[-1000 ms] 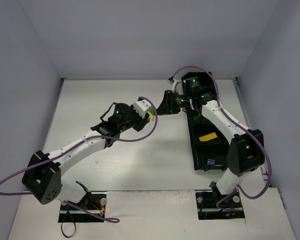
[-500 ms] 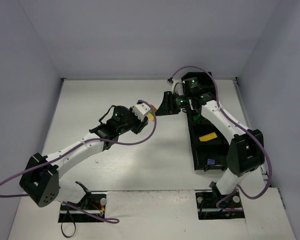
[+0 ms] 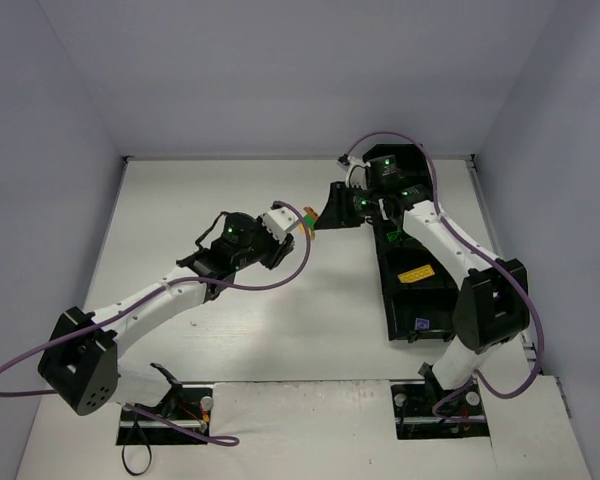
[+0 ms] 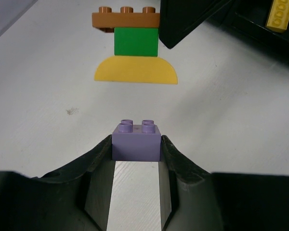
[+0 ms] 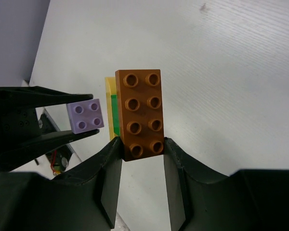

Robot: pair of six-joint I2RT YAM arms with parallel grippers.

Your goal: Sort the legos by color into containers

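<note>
The left gripper next swings to its right in the top view, over the nearest compartment (image 3: 422, 314), its piece also purplish, and releases the lilac lego.
My left gripper (image 4: 136, 150) is shut on a lilac lego (image 4: 136, 140), studs up, well above the table. Just ahead of it hangs a stack of legos: a brown brick (image 4: 126, 19) on top, a green one (image 4: 136, 42) under it and a yellow half-round (image 4: 136, 71) at the bottom. My right gripper (image 5: 140, 146) is shut on the brown brick (image 5: 140, 114) of that stack. The lilac lego (image 5: 85, 116) sits beside the stack, apart from it. In the top view both grippers meet near the stack (image 3: 303, 222), left of the containers (image 3: 398, 300).
The black tray of containers runs along the right side under the right arm. One compartment holds a yellow brick (image 3: 412, 274), and a small bluish piece (image 3: 421, 324) lies in the nearest one. White table spreads to the left and front.
The left arm has drawn back a little to the left with the lilac lego, away from the stack. The right arm has hardly moved.
</note>
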